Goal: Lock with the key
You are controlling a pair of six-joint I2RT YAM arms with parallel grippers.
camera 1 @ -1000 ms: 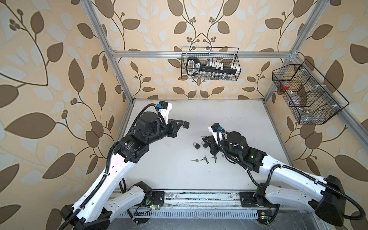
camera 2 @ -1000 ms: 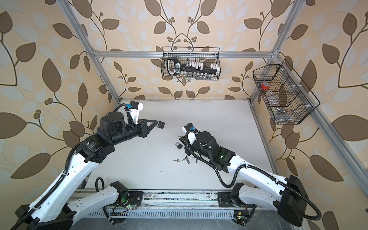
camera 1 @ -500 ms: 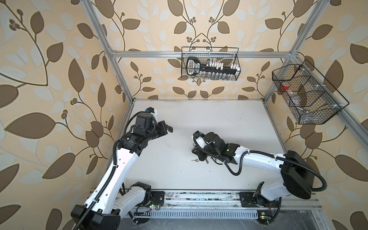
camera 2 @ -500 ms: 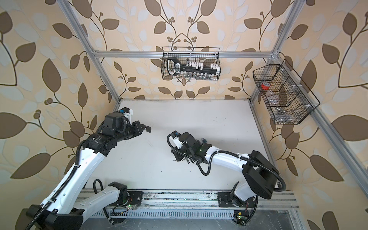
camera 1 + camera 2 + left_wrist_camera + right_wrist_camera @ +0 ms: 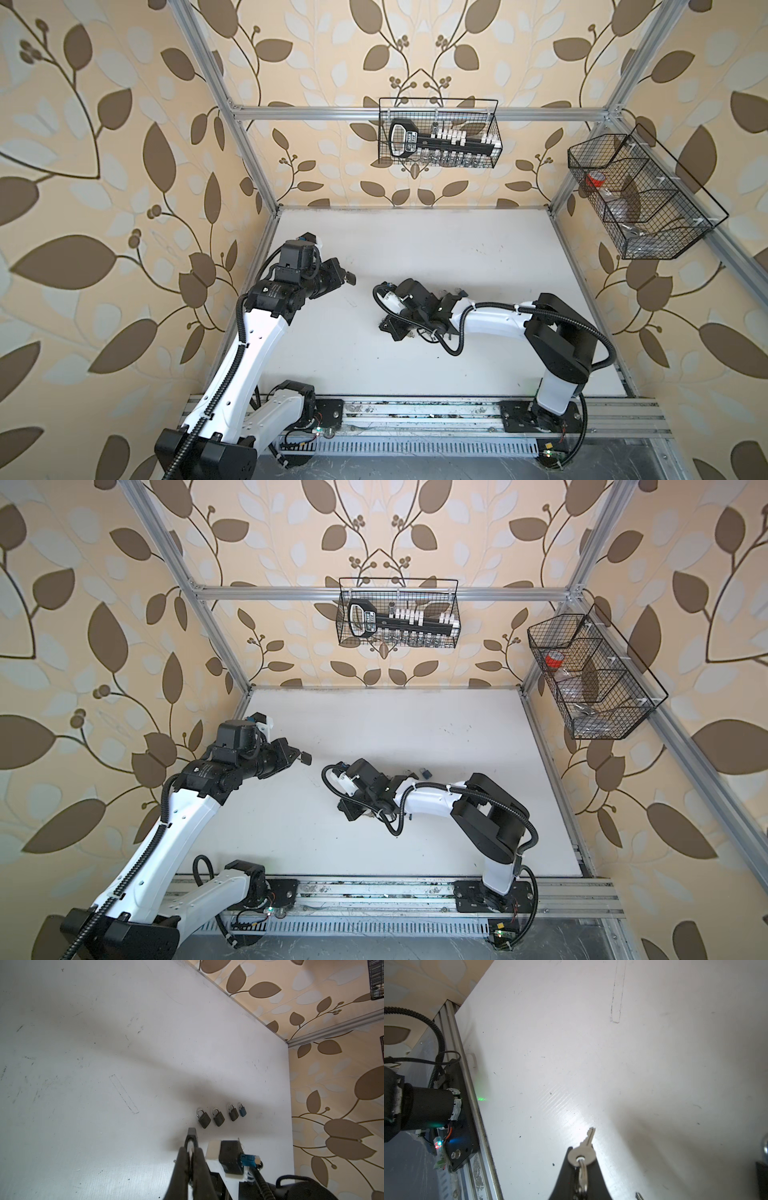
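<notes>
Next I need to lower my right gripper to a bare patch of white table just below it and release the silver key (image 5: 588,1137) there, clear of the padlocks.
My left gripper (image 5: 345,276) hangs over the left side of the table, shut on a small dark padlock (image 5: 351,278) that sticks out past its fingertips. The left wrist view shows the left gripper (image 5: 191,1148) with its padlock (image 5: 192,1132) edge-on and a pale shackle between the fingers. My right gripper (image 5: 581,1159) is shut on a silver key (image 5: 588,1137) by its head, blade pointing outward, a ring hanging below. In both top views the right gripper (image 5: 390,330) reaches left of centre, low over the table. The two grippers are well apart.
Three dark padlocks (image 5: 218,1119) and a small blue padlock (image 5: 242,1111) lie in a row on the white table; the blue padlock (image 5: 427,773) also shows behind the right forearm. Wire baskets hang on the back wall (image 5: 438,133) and the right wall (image 5: 640,199). A metal rail (image 5: 415,419) borders the front.
The left gripper drew back toward the left wall with the padlock. The right arm stretched out, and its gripper moved left and nearer the front with the key.
</notes>
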